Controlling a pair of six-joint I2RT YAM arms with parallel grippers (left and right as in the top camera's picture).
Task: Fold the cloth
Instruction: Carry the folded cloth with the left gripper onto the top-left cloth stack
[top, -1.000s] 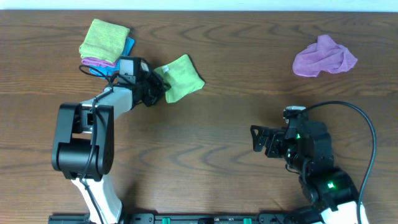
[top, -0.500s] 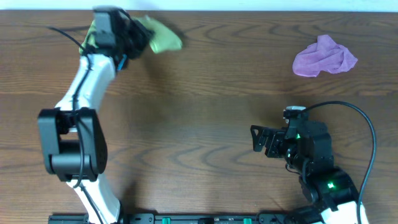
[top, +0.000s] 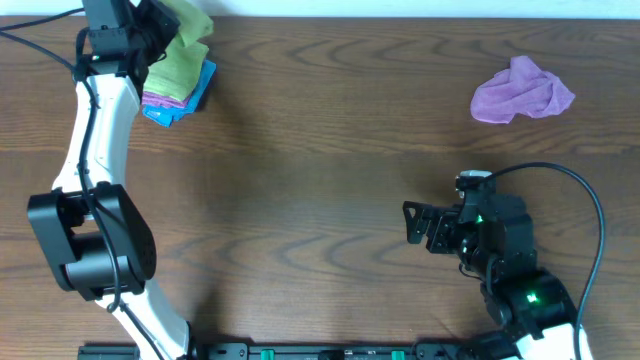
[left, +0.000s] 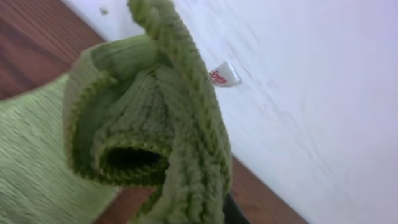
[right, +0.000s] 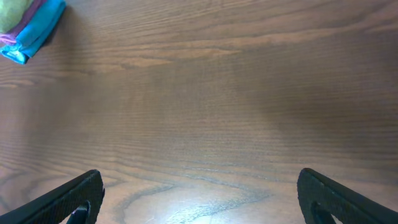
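Note:
The left gripper lowers the green cloth (top: 190, 28) onto the stack of folded cloths next and releases it there, as the stack lies below the gripper.
My left gripper (top: 160, 22) is at the far left corner of the table, shut on a folded green cloth (top: 190, 28), holding it over a stack of folded cloths (top: 175, 85) in green, pink and blue. In the left wrist view the green cloth (left: 155, 124) fills about the left half of the frame and hides the jaws; a white tag (left: 224, 74) sticks out of it. A crumpled purple cloth (top: 522, 90) lies at the far right. My right gripper (top: 415, 225) is open and empty over bare table; both fingers show in the right wrist view (right: 199, 199).
The stack's blue edge shows in the right wrist view (right: 31, 31). A white wall (left: 311, 93) runs along the table's far edge. The brown wooden table (top: 330, 150) lies between the arms.
My left gripper has carried the green cloth from the table's left middle up and left to the far corner, over the stack. The right arm has not moved.

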